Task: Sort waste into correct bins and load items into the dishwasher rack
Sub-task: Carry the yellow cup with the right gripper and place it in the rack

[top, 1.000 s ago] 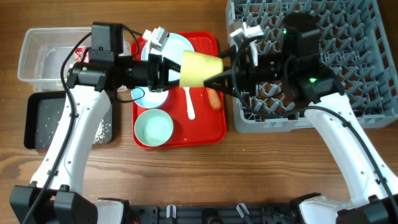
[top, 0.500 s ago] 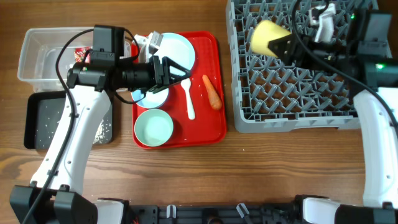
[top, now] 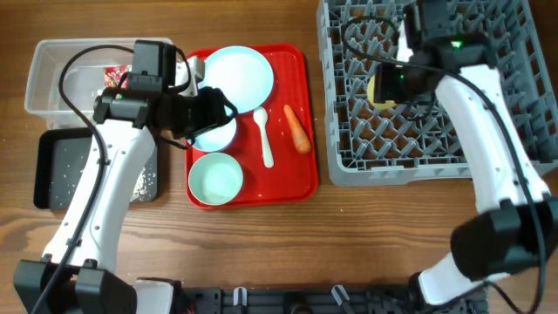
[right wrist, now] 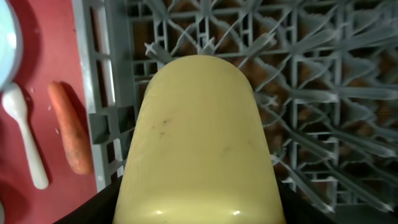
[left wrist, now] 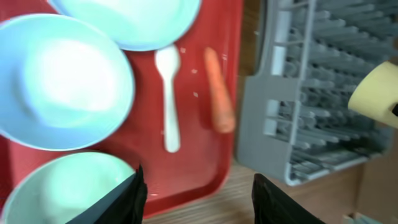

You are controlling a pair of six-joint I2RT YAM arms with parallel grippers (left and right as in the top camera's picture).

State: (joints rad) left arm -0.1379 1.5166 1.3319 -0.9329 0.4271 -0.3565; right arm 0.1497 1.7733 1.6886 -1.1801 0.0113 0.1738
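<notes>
Next, my right gripper moves back and down and releases the yellow cup [top: 382, 89] in the near corner of the grey dishwasher rack, as that spot is empty.
My right gripper [top: 394, 85] is shut on the small yellow cup [top: 382, 89], holding it on its side just over the left part of the grey dishwasher rack [top: 488, 161]. In the right wrist view the cup [right wrist: 199, 137] fills the space between the fingers [right wrist: 199, 208]. My left gripper [top: 216, 112] is open and empty above one pale blue bowl [top: 214, 133]. The second bowl [top: 215, 179], the plate [top: 240, 74], the white spoon [top: 263, 139] and the carrot [top: 298, 129] lie on the tray. The left wrist view shows the spoon [left wrist: 168, 99] and carrot [left wrist: 219, 93] beyond the open fingers [left wrist: 199, 202].
The red serving tray [top: 301, 187] sits in the middle. The clear tub [top: 52, 65] at far left holds a red-printed wrapper [top: 113, 75]. The black tray [top: 52, 166] in front of it has white rice grains in it.
The cup passed from between both grippers over the red tray to my right gripper alone, which carried it over the rack and lowered it. My left gripper drew back left, open.
</notes>
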